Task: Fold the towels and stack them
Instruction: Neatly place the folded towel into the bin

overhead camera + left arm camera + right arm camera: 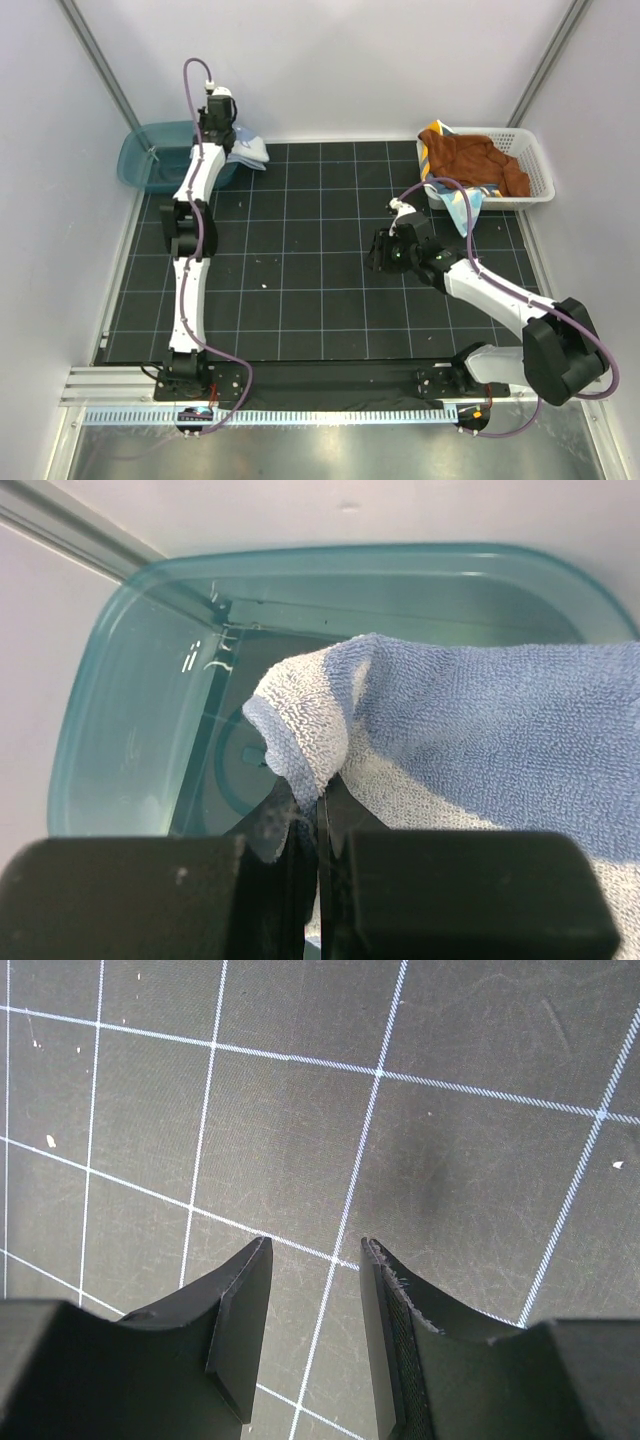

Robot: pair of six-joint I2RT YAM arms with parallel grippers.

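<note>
I will next move my left gripper to the left in the top view and down, to release over the tub's bottom, because the pale blue and white towel hangs past the tub's rim.
My left gripper is shut on a fold of the pale blue and white terry towel, pinching its edge at the rim of the teal tub. In the top view that towel hangs from the gripper in the air, over the tub's right side. A rust-brown towel lies bunched in the white lattice basket, with a yellow-edged cloth at its left corner. A pale striped cloth hangs over the basket's front. My right gripper stands open above bare mat, holding nothing.
The teal tub sits at the back left corner against the wall. The black grid mat covers the table. White enclosure walls stand close on the left, back and right. The basket stands at the back right edge of the mat.
</note>
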